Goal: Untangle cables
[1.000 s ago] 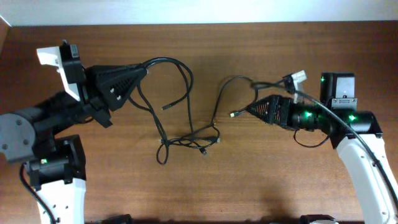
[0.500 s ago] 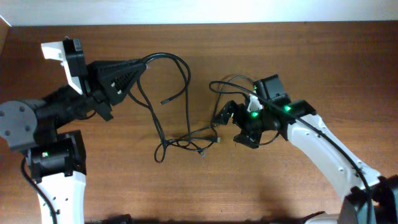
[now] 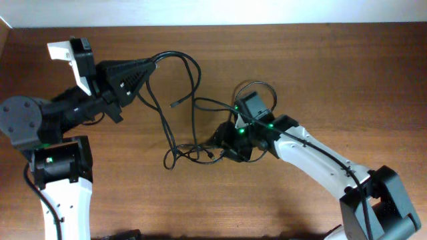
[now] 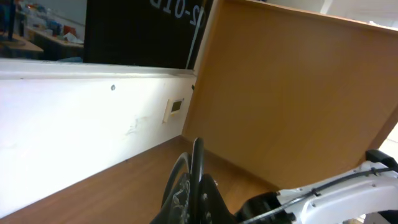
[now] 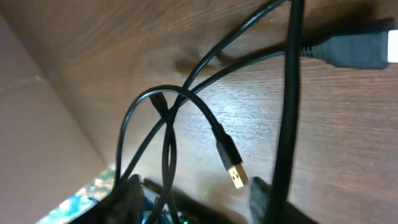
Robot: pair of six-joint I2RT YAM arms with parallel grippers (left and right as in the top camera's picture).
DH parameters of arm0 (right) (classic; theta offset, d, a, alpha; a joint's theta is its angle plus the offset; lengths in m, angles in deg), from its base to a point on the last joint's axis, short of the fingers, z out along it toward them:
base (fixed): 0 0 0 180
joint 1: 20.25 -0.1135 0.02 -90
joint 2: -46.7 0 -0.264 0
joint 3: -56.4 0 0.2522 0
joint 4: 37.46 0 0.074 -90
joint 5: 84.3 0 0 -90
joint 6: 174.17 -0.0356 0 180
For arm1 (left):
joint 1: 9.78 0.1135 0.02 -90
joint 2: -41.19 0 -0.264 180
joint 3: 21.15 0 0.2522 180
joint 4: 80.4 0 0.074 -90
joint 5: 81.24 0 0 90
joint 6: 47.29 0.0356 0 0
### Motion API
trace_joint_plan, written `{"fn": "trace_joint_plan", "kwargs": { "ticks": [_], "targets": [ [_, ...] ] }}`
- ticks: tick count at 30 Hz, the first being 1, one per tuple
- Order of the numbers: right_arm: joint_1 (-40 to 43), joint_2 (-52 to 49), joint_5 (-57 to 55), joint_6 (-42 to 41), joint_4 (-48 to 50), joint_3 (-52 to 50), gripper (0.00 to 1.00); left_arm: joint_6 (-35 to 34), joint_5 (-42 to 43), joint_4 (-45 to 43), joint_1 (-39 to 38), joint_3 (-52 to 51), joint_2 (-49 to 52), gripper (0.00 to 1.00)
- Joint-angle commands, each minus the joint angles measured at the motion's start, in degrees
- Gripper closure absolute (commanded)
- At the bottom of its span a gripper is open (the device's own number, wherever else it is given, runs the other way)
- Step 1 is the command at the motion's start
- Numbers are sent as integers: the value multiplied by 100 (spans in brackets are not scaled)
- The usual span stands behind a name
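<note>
The strands run into the tangle [image 3: 193,151], so my left gripper will next pull them to the left in the overhead view, then go down toward the tabletop and let them go.
Thin black cables [image 3: 197,100] loop across the wooden table and knot into a tangle [image 3: 193,151] near the middle. One loose plug end [image 3: 175,105] lies inside the big loop. My left gripper [image 3: 152,64] is shut on the top of that loop; in the left wrist view the cable [image 4: 198,163] rises from between the closed fingers [image 4: 214,202]. The right gripper [image 3: 223,142] sits at the tangle's right edge. In the right wrist view its jaws [image 5: 196,199] stand apart, a doubled strand [image 5: 168,174] and a gold-tipped plug [image 5: 236,176] lying between them, unpinched.
The white wall edge [image 3: 213,13] runs along the table's far side. The left arm's base [image 3: 60,173] stands at the lower left and the right arm's base [image 3: 377,207] at the lower right. A thicker black plug [image 5: 357,50] lies at the upper right of the right wrist view.
The right arm has swung from the right side leftward and down onto the tangle, its jaws narrowing. The left gripper holds its cable and has shifted slightly toward the back.
</note>
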Motion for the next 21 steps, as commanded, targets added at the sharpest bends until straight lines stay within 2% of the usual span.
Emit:
{"fn": "trace_joint_plan", "kwargs": {
  "ticks": [1, 2, 4, 5, 8, 11, 15, 18, 21],
  "targets": [
    [-249, -74, -601, -66, -17, 63, 60, 114, -118, -11, -11, 107, 20, 100],
    [-251, -74, -793, -63, -101, 63, 70, 116, -120, -13, -11, 107, 24, 100],
    [-210, -74, -1119, -63, -343, 63, 79, 319, -118, -11, -11, 107, 33, 100],
    [-118, -74, -1375, -61, -743, 63, 94, 487, -122, -11, 4, 107, 57, 100],
    [304, -72, -1641, -13, -1552, 63, 96, 507, -212, 81, 310, 107, 236, 100],
    [1056, -72, -1672, 586, -1976, 63, 96, 527, -229, 623, 695, 107, 511, 100],
    [2271, -72, -1626, 1445, -2387, 63, 96, 535, -225, 809, 966, 107, 903, 100],
    [2868, -72, -1624, 1947, -2618, 63, 96, 999, -326, 1209, 966, 107, 1119, 100],
    [3228, -72, -1628, 2374, -2763, 63, 96, 1320, -1019, 1980, 966, 107, 1272, 100]
  ]
}}
